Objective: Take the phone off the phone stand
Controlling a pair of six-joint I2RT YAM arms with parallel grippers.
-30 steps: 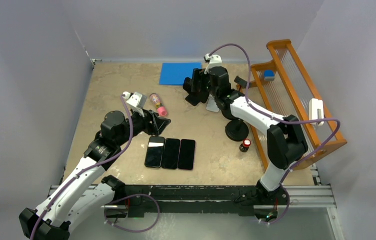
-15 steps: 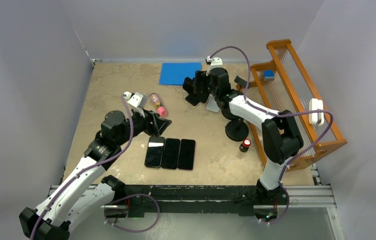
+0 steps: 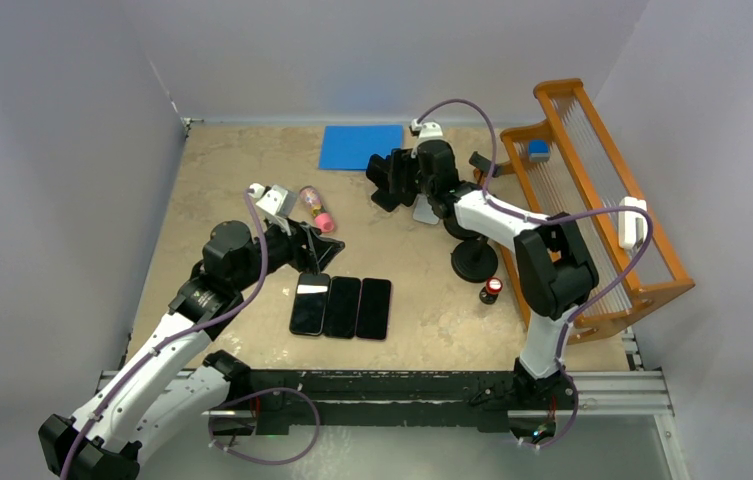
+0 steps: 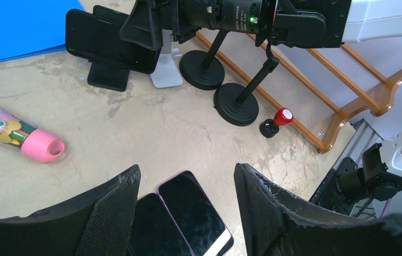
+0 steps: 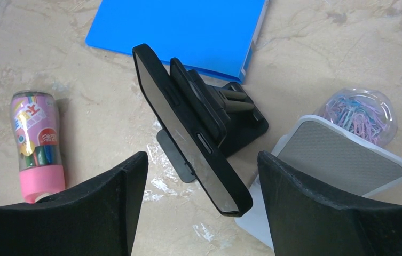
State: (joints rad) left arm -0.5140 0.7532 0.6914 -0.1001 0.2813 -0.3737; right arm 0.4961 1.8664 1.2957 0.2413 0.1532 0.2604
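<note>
The phone's end by the white stand sticks out past the phone stand, so next I need to lower my right gripper's open fingers around it, then close.
A black phone (image 5: pixel 188 136) stands tilted on edge in a small black phone stand (image 5: pixel 239 118) near the blue folder; the left wrist view shows the phone (image 4: pixel 102 38) too. My right gripper (image 5: pixel 201 178) is open, a finger on each side of the phone's lower end, with gaps on both sides. From above, the right gripper (image 3: pixel 399 181) sits at the stand. My left gripper (image 4: pixel 185 184) is open and holds nothing. It hovers over the three phones (image 3: pixel 340 307) lying flat side by side, and from above the left gripper (image 3: pixel 318 246) is just behind them.
A pink bottle (image 3: pixel 315 208) lies left of the stand and a blue folder (image 3: pixel 360 146) behind it. A white stand (image 5: pixel 343 157) and a jar of clips (image 5: pixel 360 113) are close on the right. Two black round-base stands (image 3: pixel 474 262), a red stamp (image 3: pixel 492 290) and a wooden rack (image 3: pixel 592 200) are further right.
My right gripper has come down toward the phone and its elbow has swung left. The left arm has not moved.
</note>
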